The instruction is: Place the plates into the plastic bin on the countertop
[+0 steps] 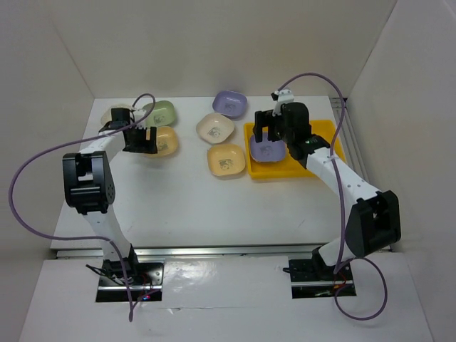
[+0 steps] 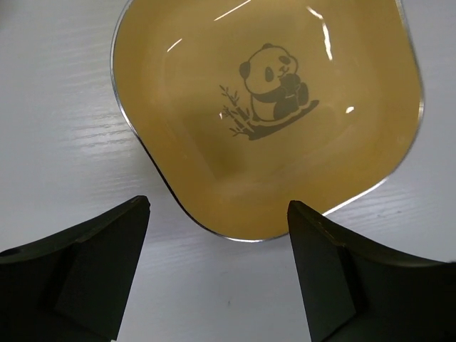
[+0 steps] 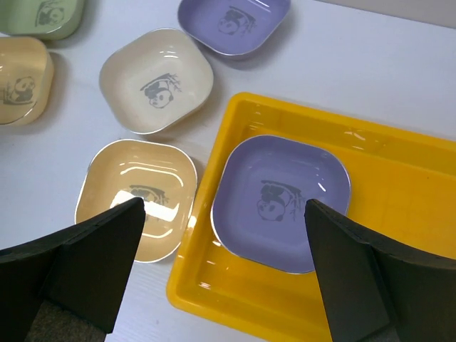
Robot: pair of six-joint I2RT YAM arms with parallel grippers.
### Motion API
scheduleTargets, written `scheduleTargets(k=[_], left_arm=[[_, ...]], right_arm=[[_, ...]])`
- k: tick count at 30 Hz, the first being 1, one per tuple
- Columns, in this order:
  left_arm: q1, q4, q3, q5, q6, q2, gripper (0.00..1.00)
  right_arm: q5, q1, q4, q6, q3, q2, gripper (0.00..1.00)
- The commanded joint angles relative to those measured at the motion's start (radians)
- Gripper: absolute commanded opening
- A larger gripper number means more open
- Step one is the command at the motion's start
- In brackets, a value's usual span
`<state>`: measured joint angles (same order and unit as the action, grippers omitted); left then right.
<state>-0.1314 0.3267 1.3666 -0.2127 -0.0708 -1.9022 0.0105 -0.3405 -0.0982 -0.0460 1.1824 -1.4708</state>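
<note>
The left gripper stays low and closes on the tan plate's rim at the plate's corner away from the bin next, since that lies between its fingers.
The yellow plastic bin (image 1: pixel 326 134) stands at the right and holds one lavender plate (image 1: pixel 265 148). My right gripper (image 1: pixel 271 132) hangs open and empty above that plate; the wrist view shows the plate (image 3: pixel 281 199) lying flat in the bin (image 3: pixel 399 192), between the spread jaws (image 3: pixel 224 206). My left gripper (image 1: pixel 144 139) is open and empty, low over the countertop, at the near edge of a tan plate (image 1: pixel 166 140), which fills the left wrist view (image 2: pixel 271 107) ahead of the jaws (image 2: pixel 217 214).
Loose plates on the white countertop (image 1: pixel 185 199): green (image 1: pixel 161 112), cream (image 1: pixel 112 114) partly behind the left arm, lavender (image 1: pixel 230 103), cream (image 1: pixel 215 127) and yellow (image 1: pixel 226 158) just left of the bin. White walls enclose the table.
</note>
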Motion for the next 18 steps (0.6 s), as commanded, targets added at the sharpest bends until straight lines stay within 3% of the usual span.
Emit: scheduleTargets(k=[1, 6, 8, 10, 11, 15, 18], left_arm=[[-0.016, -0.081, -0.012, 0.029, 0.022, -0.031, 0.91], [-0.016, -0.100, -0.021, 0.047, 0.031, -0.109, 0.76], [-0.016, -0.085, 0.015, 0.047, 0.031, -0.130, 0.47], [-0.025, -0.084, 0.015, 0.038, 0.040, -0.121, 0.12], [-0.025, -0.084, 0.006, 0.038, 0.040, -0.112, 0.00], [-0.025, -0.065, -0.040, 0.015, 0.028, -0.031, 0.00], [-0.025, -0.052, -0.105, -0.005, 0.017, 0.087, 0.00]], right_arm=[[-0.029, -0.012, 0.048, 0.012, -0.032, 0.050, 1.00], [-0.049, -0.031, 0.048, 0.012, -0.043, 0.061, 1.00], [-0.049, -0.041, 0.058, 0.012, -0.043, 0.061, 1.00], [-0.049, -0.066, 0.058, 0.002, -0.052, 0.061, 1.00], [-0.049, -0.066, 0.070, 0.001, -0.052, 0.061, 1.00], [-0.050, -0.147, 0.071, -0.037, -0.026, 0.001, 1.00], [-0.104, -0.274, 0.127, -0.081, -0.015, -0.046, 1.00]])
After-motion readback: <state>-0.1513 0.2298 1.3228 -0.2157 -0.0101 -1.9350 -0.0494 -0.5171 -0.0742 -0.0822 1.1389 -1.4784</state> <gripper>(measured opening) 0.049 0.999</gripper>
